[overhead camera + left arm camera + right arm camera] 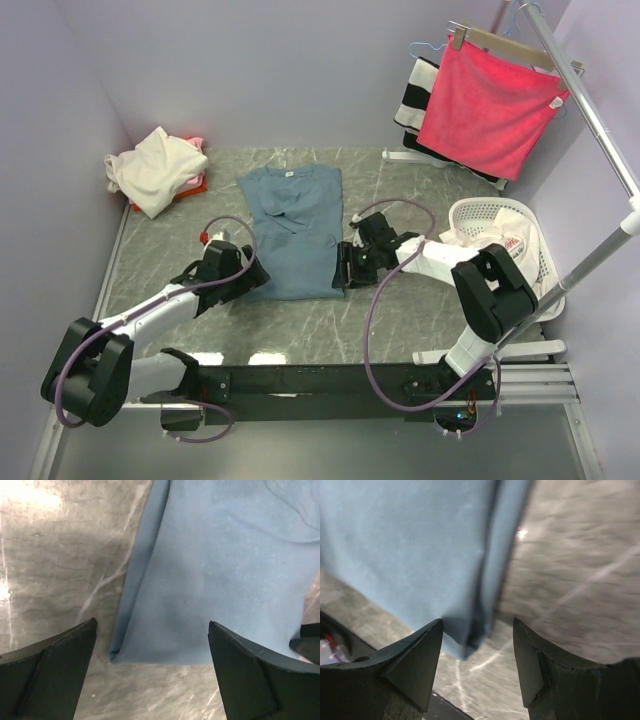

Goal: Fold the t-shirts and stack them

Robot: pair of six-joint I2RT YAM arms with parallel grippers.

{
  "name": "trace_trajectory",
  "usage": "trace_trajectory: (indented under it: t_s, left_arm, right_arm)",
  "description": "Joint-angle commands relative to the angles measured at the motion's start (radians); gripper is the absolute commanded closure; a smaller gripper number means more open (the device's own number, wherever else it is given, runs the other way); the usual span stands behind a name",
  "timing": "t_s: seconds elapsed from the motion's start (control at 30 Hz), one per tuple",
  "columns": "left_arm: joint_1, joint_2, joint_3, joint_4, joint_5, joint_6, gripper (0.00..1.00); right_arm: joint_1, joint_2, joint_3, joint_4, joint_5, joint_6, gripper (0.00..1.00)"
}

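The left gripper moves down onto the blue-grey t-shirt's near corner [125, 649] next, then closes.
A dusty blue-grey t-shirt [290, 230] lies flat mid-table, its sides folded in to a long strip. My left gripper [247, 272] hovers open at the shirt's near left corner [116, 655]; its jaws [152, 624] stand wide apart and hold nothing. At the near right corner [466, 647] my right gripper [346, 266] is also open, jaws [478, 622] either side of the hem without clamping it. A cream t-shirt [153, 168] sits bunched at the far left on a pink/red one [196, 182]. A white t-shirt with red print [503, 244] lies in the basket.
A white laundry basket [540, 262] stands at the right edge. Behind it a rack [590, 110] holds a pink-red towel [490, 105] on a hanger and a black-and-white striped cloth [414, 95]. Purple walls close in the left and back sides.
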Motion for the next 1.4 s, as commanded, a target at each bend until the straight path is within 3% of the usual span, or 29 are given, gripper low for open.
trace_trajectory:
  t_s: [0.0, 0.07, 0.17, 0.27, 0.3, 0.37, 0.4, 0.43, 0.47, 0.57, 0.63, 0.83, 1.07, 1.2, 1.37]
  left_arm:
    - [0.001, 0.018, -0.043, 0.01, 0.026, -0.017, 0.01]
    - [-0.001, 0.03, -0.07, 0.039, 0.064, -0.024, 0.01]
    - [-0.002, 0.016, -0.123, 0.079, 0.093, -0.041, 0.11]
    - [-0.002, 0.021, -0.153, 0.117, 0.108, -0.047, 0.28]
    - [-0.004, 0.03, -0.152, 0.137, 0.115, -0.046, 0.41]
    - [-0.004, 0.056, -0.147, 0.151, 0.116, -0.041, 0.56]
    - [-0.004, 0.064, -0.144, 0.177, 0.113, -0.04, 0.79]
    - [-0.004, 0.073, -0.134, 0.18, 0.11, -0.038, 0.93]
    - [-0.004, 0.084, -0.127, 0.179, 0.107, -0.032, 0.99]
    - [-0.005, 0.081, -0.095, 0.148, 0.099, -0.017, 0.99]
    - [-0.01, 0.053, -0.086, 0.08, 0.101, -0.017, 0.99]
    - [-0.09, -0.222, -0.135, -0.091, 0.095, -0.112, 0.99]
    - [-0.284, -0.425, -0.121, -0.293, 0.015, -0.285, 0.99]
    - [-0.292, -0.421, 0.018, -0.355, -0.092, -0.25, 0.99]
    - [-0.289, -0.206, 0.216, -0.373, -0.264, -0.14, 0.99]
  right_arm:
    - [0.041, 0.002, -0.014, 0.059, -0.029, 0.05, 0.34]
    - [0.059, 0.034, 0.006, 0.056, -0.019, 0.056, 0.35]
    - [0.076, 0.061, 0.015, 0.058, -0.01, 0.072, 0.35]
    - [0.077, 0.087, 0.011, 0.093, -0.024, 0.086, 0.38]
    - [0.076, 0.095, 0.014, 0.093, -0.018, 0.089, 0.46]
    - [0.076, 0.103, 0.012, 0.111, -0.006, 0.09, 0.56]
    - [0.071, 0.101, 0.014, 0.116, -0.004, 0.087, 0.66]
    - [0.07, 0.092, 0.014, 0.121, -0.001, 0.084, 0.71]
    - [0.068, 0.086, 0.015, 0.122, 0.004, 0.081, 0.8]
    - [0.064, 0.049, 0.012, 0.102, 0.007, 0.06, 0.95]
    - [0.065, -0.006, -0.021, 0.09, 0.002, 0.046, 1.0]
    - [0.116, -0.207, -0.187, 0.055, -0.022, 0.072, 1.0]
    - [0.241, -0.385, -0.262, -0.01, 0.022, 0.11, 1.0]
    - [0.237, -0.442, -0.191, -0.066, 0.126, 0.058, 1.0]
    - [0.16, -0.37, 0.021, -0.131, 0.225, -0.06, 1.0]
